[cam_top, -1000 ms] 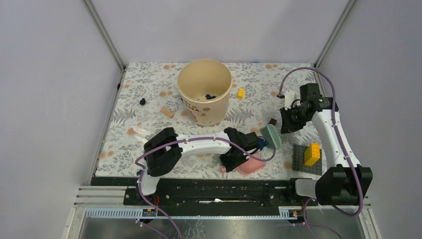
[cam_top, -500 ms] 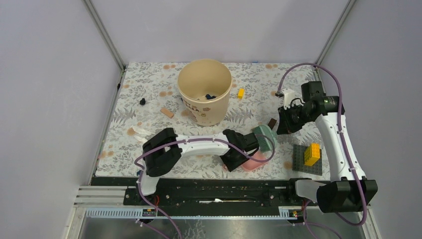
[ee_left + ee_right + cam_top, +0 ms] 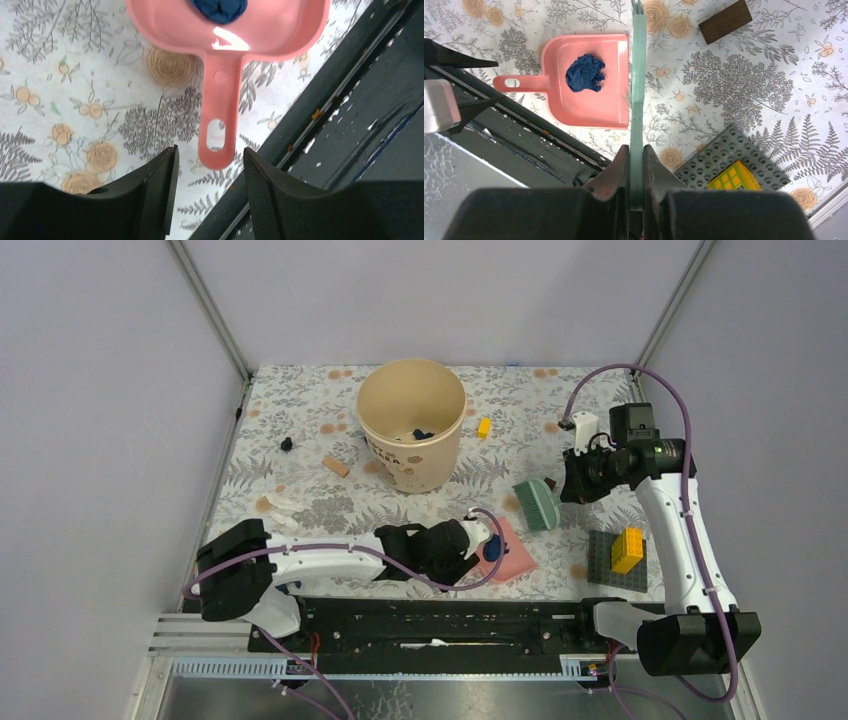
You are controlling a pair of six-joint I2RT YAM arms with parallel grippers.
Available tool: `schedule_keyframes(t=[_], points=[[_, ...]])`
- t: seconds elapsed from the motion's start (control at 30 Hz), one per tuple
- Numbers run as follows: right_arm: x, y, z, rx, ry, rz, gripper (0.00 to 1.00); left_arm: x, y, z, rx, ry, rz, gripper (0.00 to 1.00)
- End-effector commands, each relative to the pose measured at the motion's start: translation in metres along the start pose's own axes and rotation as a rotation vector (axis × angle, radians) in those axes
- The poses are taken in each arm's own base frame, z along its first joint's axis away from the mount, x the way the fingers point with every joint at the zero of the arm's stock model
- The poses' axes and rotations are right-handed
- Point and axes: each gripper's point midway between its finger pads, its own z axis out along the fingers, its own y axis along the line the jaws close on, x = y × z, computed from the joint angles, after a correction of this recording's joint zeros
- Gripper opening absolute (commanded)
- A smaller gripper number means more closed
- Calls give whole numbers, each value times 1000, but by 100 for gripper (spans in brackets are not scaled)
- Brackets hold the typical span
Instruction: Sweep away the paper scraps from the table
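My left gripper will next go down onto the pink dustpan's handle around its slotted end, since its open fingers are on either side of the handle but still above it.
A dark blue paper scrap [image 3: 492, 547] lies in the pink dustpan [image 3: 514, 560], which rests flat on the table [image 3: 300, 400] near its front edge. It also shows in the right wrist view [image 3: 584, 74]. A black scrap [image 3: 287, 444] lies far left, and dark scraps [image 3: 421, 433] sit inside the beige bucket [image 3: 411, 430]. My left gripper [image 3: 467, 551] is open, its fingers [image 3: 160, 190] on either side of the dustpan handle's end [image 3: 216, 145], not touching. My right gripper [image 3: 575, 485] is shut on the green brush [image 3: 538, 503], held just right of the pan [image 3: 589, 85].
A dark grey baseplate [image 3: 612, 565] with a yellow brick [image 3: 627, 548] lies front right. A dark brown block [image 3: 725, 20] lies beyond the brush. A yellow brick [image 3: 483, 427] and a tan block [image 3: 336, 466] lie near the bucket. The black rail [image 3: 325, 125] borders the table's front.
My left gripper has let go of the dustpan handle and risen slightly; the pan now lies flat. My right gripper has lifted the brush.
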Motion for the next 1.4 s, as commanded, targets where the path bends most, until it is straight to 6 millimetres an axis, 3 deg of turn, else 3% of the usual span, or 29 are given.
schedule_keyframes(t=[0.0, 0.2, 0.57, 1.1, 1.37], points=[[-9, -5, 0, 37, -47, 1, 0, -39, -14, 4, 62, -210, -26, 55], [-12, -7, 2, 44, -62, 0, 0, -36, -13, 12, 72, -278, -13, 56], [-4, -9, 9, 49, -48, 6, 0, -32, -19, 23, 114, -311, -1, 38], [-3, -6, 9, 37, -52, 10, 0, -30, -21, 35, 118, -313, 6, 42], [2, -7, 11, 37, -39, 11, 0, -33, -25, 32, 136, -316, 2, 23]])
